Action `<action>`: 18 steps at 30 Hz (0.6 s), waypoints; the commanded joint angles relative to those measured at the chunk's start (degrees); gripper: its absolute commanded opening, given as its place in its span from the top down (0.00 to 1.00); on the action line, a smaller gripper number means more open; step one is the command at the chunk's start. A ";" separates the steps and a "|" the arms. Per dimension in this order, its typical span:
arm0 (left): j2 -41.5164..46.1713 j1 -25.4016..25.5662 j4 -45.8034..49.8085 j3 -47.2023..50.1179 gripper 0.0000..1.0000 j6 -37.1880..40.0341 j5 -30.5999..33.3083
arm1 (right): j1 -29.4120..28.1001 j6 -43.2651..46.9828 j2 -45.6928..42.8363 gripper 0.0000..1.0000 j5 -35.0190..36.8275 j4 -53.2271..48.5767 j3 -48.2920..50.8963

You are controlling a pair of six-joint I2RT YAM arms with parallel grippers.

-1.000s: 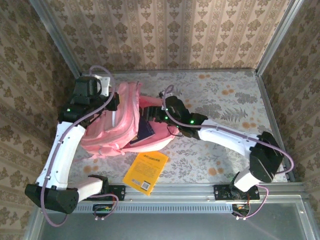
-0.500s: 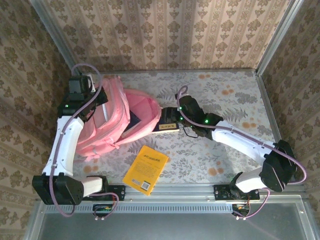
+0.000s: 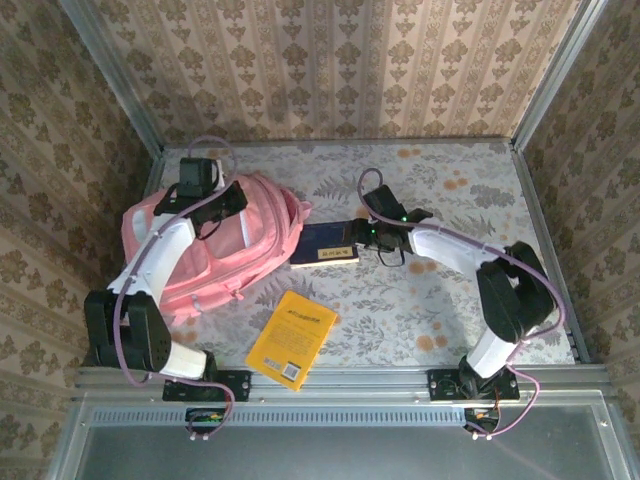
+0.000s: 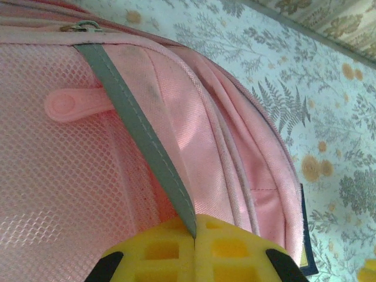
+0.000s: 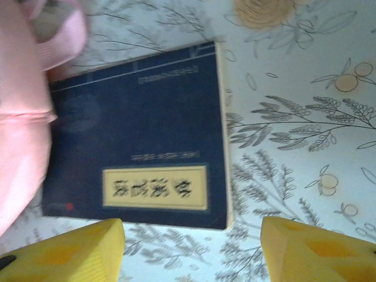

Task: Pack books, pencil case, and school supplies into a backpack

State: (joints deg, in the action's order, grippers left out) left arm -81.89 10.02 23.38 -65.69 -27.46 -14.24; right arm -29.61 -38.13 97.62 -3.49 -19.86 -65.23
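Observation:
Next, my left gripper pulls the grey strap toward the navy book (image 3: 325,245), then opens to release it, since the strap between its shut fingers brings the backpack (image 3: 205,250) along.
The pink backpack (image 3: 205,250) lies at the table's left. My left gripper (image 3: 230,200) rests on its top, shut on a grey strap (image 4: 141,135) of the backpack (image 4: 223,117), yellow fingers (image 4: 158,252) pressed together. The navy book (image 3: 325,245) with a yellow label lies flat on the table against the backpack's right edge. My right gripper (image 3: 366,237) hovers just right of it, open, nothing between its fingers (image 5: 64,252); the navy book (image 5: 141,111) sits ahead of the gap. The yellow book (image 3: 292,338) lies near the front edge. The pencil case and school supplies are out of view.
Patterned walls and metal rails close in the table (image 3: 450,200) at the back and both sides. A bare floral surface stretches right of the navy book and behind my right arm.
The backpack has swung left and flattened with my left gripper holding its strap. The navy book, earlier at the backpack's mouth, now lies on the table. My right gripper drew back rightwards.

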 commanded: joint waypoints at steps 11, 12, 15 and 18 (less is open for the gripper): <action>-10.99 4.23 -4.79 0.39 1.00 -2.47 -8.00 | 3.68 -1.82 14.23 0.47 -15.07 -1.19 -6.92; -11.38 4.38 -4.75 0.24 1.00 -2.60 -8.09 | 3.65 -1.94 14.93 0.50 -15.87 -0.93 -7.46; -11.80 4.67 -4.99 0.35 1.00 -2.86 -8.74 | 3.67 -2.25 16.29 0.58 -19.04 0.38 -8.46; -11.97 5.03 -5.22 0.47 1.00 -2.86 -9.00 | 3.68 -3.11 16.72 0.61 -22.04 2.11 -8.77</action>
State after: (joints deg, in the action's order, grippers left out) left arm -93.30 13.54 18.90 -65.10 -29.43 -19.18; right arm -25.47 -39.92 112.66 -18.76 -20.40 -72.34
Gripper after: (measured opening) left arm 0.061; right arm 0.390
